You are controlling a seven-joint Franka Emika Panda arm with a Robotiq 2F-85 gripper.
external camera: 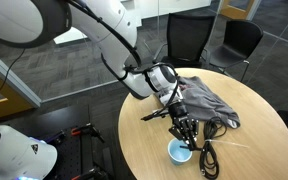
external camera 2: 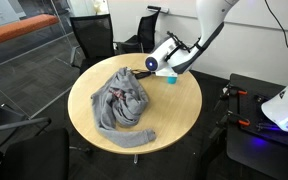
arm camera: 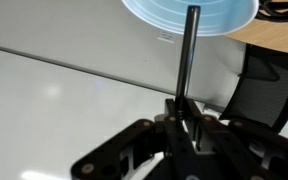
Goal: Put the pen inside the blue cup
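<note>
The pen reaches over the cup's opening, so my gripper will next lower the pen's far end a little into the blue cup (external camera: 180, 151).
The blue cup (external camera: 180, 151) stands on the round wooden table (external camera: 144, 150) near its edge; it also shows in an exterior view (external camera 2: 170, 78) and at the top of the wrist view (arm camera: 189, 14). My gripper (external camera: 185, 131) hangs just above the cup and is shut on the pen (arm camera: 186, 55). In the wrist view the pen is a thin dark stick that runs from between the fingers (arm camera: 186, 115) up to the cup's rim. The pen shows as a thin dark stick just above the cup in the first exterior view.
A crumpled grey cloth (external camera: 206, 100) lies on the table beside the cup, also seen in an exterior view (external camera 2: 124, 105). A coiled black cable (external camera: 208, 155) lies right next to the cup. Black office chairs (external camera: 189, 40) stand round the table.
</note>
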